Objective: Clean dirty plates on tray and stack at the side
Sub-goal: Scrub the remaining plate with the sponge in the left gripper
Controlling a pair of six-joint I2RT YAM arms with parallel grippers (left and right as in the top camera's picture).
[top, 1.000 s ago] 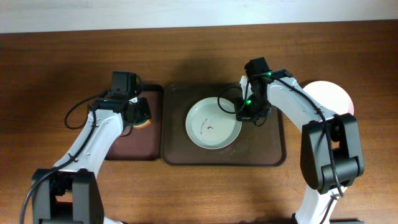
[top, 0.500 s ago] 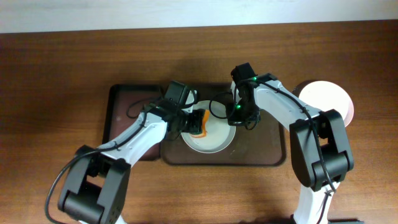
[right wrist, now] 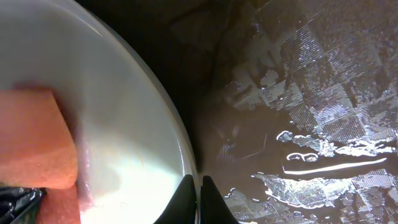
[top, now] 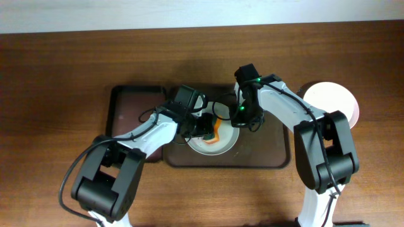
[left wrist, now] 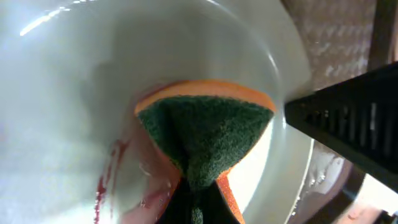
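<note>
I will next move my left gripper up and to the left in the overhead view, then down onto the narrower dark tray (top: 134, 112), because the bottom of the narrower tray is empty.
A white plate (top: 222, 144) lies on the dark brown tray (top: 271, 151). My left gripper (top: 208, 128) is shut on an orange and green sponge (top: 216, 130) and presses it on the plate's middle. In the left wrist view the sponge (left wrist: 208, 127) sits on the plate (left wrist: 74, 93) beside a red-brown sauce streak (left wrist: 99, 193). My right gripper (top: 241, 116) is shut on the plate's right rim; the right wrist view shows its fingers (right wrist: 198, 196) pinching the rim (right wrist: 177, 137). A clean white plate (top: 333, 101) lies off the tray at the right.
A narrower dark tray (top: 126, 120) lies to the left of the brown tray. The brown tray's floor (right wrist: 298, 124) is wet beside the plate. Bare wooden table (top: 57, 75) surrounds both trays.
My left gripper has carried the sponge from the narrow tray onto the plate and now rubs it further right. My right gripper has closed on the plate's rim and holds still.
</note>
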